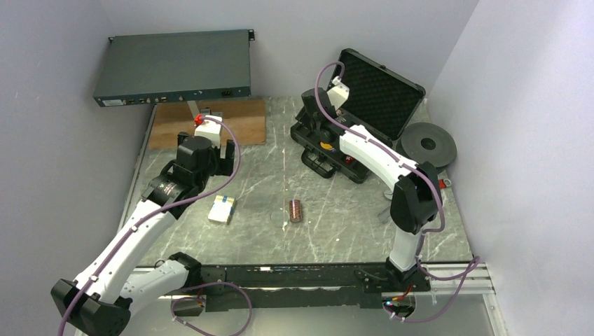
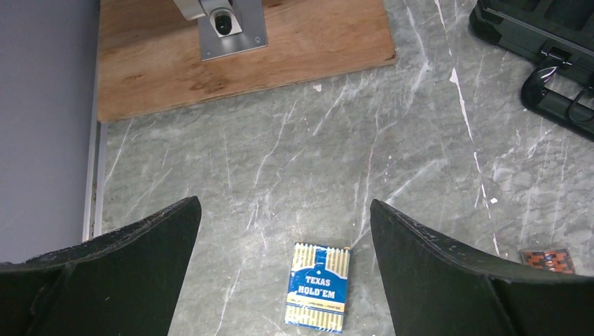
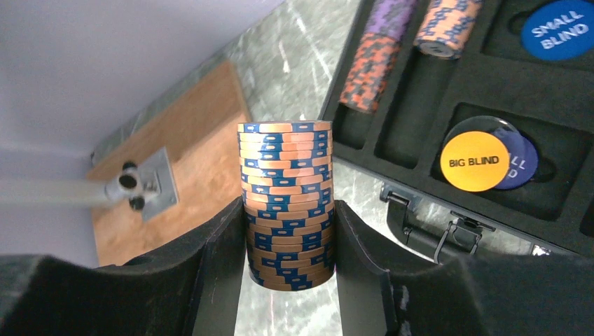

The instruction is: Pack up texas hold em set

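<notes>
The slot of matching chips has an empty near end (image 3: 412, 115), so next I should lower my right gripper toward the right in the wrist view and let go of the stack in that slot.
My right gripper (image 3: 288, 231) is shut on a stack of orange-and-blue poker chips (image 3: 286, 203), held above the table beside the open black case (image 3: 490, 91). The case (image 1: 382, 91) stands at the back right, with chip rows, a yellow BIG BLIND button (image 3: 473, 162) and a blue SMALL BLIND button (image 3: 557, 29) in its foam slots. A blue-and-gold Texas Hold'em card deck (image 2: 318, 285) lies flat on the marble, also in the top view (image 1: 222, 208). My left gripper (image 2: 284, 245) is open, high above the deck. A short roll of red chips (image 1: 295, 210) lies mid-table.
A plywood board (image 1: 210, 122) with a metal stand (image 2: 224, 28) lies at the back left, under a grey rack unit (image 1: 175, 66). A black disc (image 1: 429, 143) sits right of the case. Grey walls close in left and right.
</notes>
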Controlling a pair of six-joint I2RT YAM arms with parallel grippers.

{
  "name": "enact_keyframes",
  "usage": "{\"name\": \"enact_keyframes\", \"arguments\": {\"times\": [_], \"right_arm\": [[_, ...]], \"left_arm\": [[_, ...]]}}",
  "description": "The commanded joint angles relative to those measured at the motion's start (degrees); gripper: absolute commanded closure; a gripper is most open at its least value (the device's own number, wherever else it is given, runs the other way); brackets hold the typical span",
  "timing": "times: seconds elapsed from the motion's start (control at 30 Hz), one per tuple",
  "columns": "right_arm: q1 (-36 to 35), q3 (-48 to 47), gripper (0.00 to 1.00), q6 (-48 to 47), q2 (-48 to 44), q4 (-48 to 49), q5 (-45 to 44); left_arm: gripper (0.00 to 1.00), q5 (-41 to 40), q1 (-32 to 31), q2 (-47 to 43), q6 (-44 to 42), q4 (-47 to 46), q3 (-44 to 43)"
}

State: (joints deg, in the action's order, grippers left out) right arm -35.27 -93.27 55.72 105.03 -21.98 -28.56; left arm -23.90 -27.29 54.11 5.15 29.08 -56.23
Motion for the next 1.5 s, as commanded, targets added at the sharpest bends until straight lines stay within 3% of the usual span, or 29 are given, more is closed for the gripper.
{"name": "enact_keyframes", "arguments": {"times": [0.0, 0.13, 0.17, 0.23, 0.73, 1.47], "right_arm": [[0.3, -4.5, 1.0, 5.6, 1.8, 1.2, -8.3], [1.0, -10.1, 1.0, 11.1, 5.9, -4.7, -9.0], [1.3, -11.3, 1.0, 13.1, 6.7, -6.3, -8.9], [1.9, -13.3, 1.0, 15.1, 8.2, -8.2, -8.6], [5.6, -24.2, 1.0, 20.4, 19.4, -14.8, -2.3], [7.6, -17.9, 1.0, 19.4, 20.2, -10.6, -0.4]], "left_arm": [[0.03, -1.1, 0.2, 0.0, -0.1, -1.5, 0.3], [0.04, -1.6, 0.2, 0.4, -0.2, -1.5, 0.5], [0.04, -1.7, 0.2, 0.4, -0.3, -1.5, -4.0], [0.04, -1.8, 0.2, 0.5, -0.3, -1.4, 0.5], [0.05, -2.0, 0.2, 1.1, -0.6, -1.8, 0.7], [0.05, -1.8, 0.2, 1.9, -0.4, -0.9, 0.3]]}}
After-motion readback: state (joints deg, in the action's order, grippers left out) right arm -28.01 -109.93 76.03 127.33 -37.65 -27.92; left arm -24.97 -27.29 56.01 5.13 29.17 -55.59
